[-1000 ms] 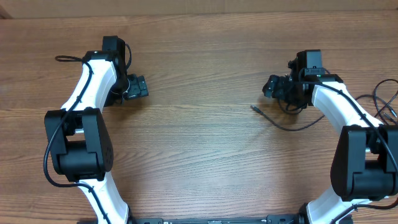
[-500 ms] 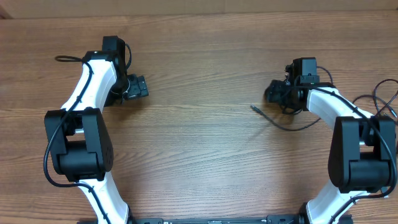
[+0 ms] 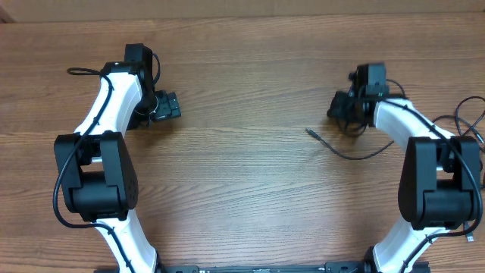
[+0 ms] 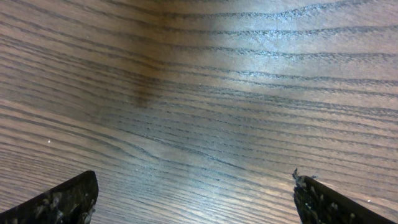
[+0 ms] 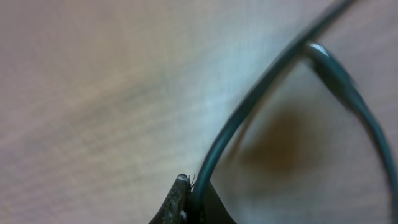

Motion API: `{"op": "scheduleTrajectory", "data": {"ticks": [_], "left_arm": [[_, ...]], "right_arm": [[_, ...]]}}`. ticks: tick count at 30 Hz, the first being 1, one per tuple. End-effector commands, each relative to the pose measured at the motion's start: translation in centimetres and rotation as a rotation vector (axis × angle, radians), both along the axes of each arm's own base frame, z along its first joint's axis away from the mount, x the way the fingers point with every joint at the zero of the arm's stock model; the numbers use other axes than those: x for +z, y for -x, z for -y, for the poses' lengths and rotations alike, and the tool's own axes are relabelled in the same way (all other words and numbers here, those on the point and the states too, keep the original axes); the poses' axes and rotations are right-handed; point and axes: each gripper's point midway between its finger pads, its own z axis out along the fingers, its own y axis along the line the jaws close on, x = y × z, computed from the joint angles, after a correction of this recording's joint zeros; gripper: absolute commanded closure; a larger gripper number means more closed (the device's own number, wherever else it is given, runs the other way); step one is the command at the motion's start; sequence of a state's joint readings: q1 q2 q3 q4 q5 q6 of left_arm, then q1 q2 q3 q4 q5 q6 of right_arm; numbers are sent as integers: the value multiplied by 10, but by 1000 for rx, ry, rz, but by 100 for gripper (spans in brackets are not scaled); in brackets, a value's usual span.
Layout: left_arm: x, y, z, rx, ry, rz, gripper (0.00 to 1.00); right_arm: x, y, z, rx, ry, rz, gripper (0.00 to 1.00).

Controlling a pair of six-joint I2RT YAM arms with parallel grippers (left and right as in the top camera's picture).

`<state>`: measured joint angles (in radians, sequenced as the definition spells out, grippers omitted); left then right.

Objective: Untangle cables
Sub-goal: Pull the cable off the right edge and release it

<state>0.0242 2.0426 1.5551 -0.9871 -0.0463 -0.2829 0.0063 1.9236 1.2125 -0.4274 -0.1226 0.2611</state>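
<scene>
I need to lift my right gripper next, carry the cable outward and let it go over the far corner of the table beyond the looped cords, because the wood there is bare.
One thin black cable (image 3: 350,155) lies on the wooden table, curving from its silver-tipped plug (image 3: 308,131) toward my right arm. My right gripper (image 3: 339,106) sits at the right rear of the table. In the right wrist view my right gripper (image 5: 193,185) is shut on this cable (image 5: 261,87), which rises from between the jaws toward the upper right and loops back. My left gripper (image 3: 170,106) rests at the left rear, far from the cable. Seen from the left wrist, the left gripper (image 4: 194,198) is wide open over bare wood.
More black cords (image 3: 470,121) lie in loops at the table's right edge beside the right arm. The table's far edge (image 3: 242,19) runs along the top of the overhead view. The two arm bases stand at the near edge.
My right gripper has closed from open onto the cable and shifted slightly down and right. The left arm has not moved.
</scene>
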Motion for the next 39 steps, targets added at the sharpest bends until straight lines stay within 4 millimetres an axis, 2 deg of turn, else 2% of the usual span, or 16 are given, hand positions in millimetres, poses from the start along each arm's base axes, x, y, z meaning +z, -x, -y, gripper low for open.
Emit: {"op": "scheduleTrajectory", "data": {"ticks": [1,3,5,6,9,12,14,16,18,22,27,29,30,37,39], "left_arm": [[-2,1,-2,12,-8,-4,0],[-2,1,-2,12,-8,-4,1],[-2,1,-2,12,-8,-4,0],[-2,1,-2,12,-8,-4,1],[-2,1,-2,12,-8,-4,0],[-2,1,-2,12,-8,-4,1],[-2,1,-2,12,-8,-4,0],[-2,1,-2,12,-8,-4,0],[-2,1,-2,12,-8,-4,0],[-2,1,-2,12,-8,-4,1],[-2,1,-2,12,-8,-4,1],[-2,1,-2,12,-8,-4,1],[-2,1,-2,12,-8,-4,1],[-2,1,-2,12,-8,-4,1],[-2,1,-2,12,-8,-4,1]], "right_arm": [[86,-61,24,-37,132,236,96],[129,-83,36,-43,225,337,96],[181,-101,55,-89,343,440,96],[203,-106,64,-121,390,481,96],[288,-117,93,-218,541,634,96],[371,-112,120,-341,624,790,96],[412,-104,138,-420,653,876,96],[452,-93,160,-468,701,964,96],[472,-85,181,-512,739,1013,96],[486,-70,225,-610,774,1055,96],[477,-62,269,-686,809,1030,96],[459,-60,294,-721,837,968,96],[453,-60,299,-724,842,949,96],[408,-72,321,-713,852,830,96],[389,-77,326,-702,851,780,96]]}}
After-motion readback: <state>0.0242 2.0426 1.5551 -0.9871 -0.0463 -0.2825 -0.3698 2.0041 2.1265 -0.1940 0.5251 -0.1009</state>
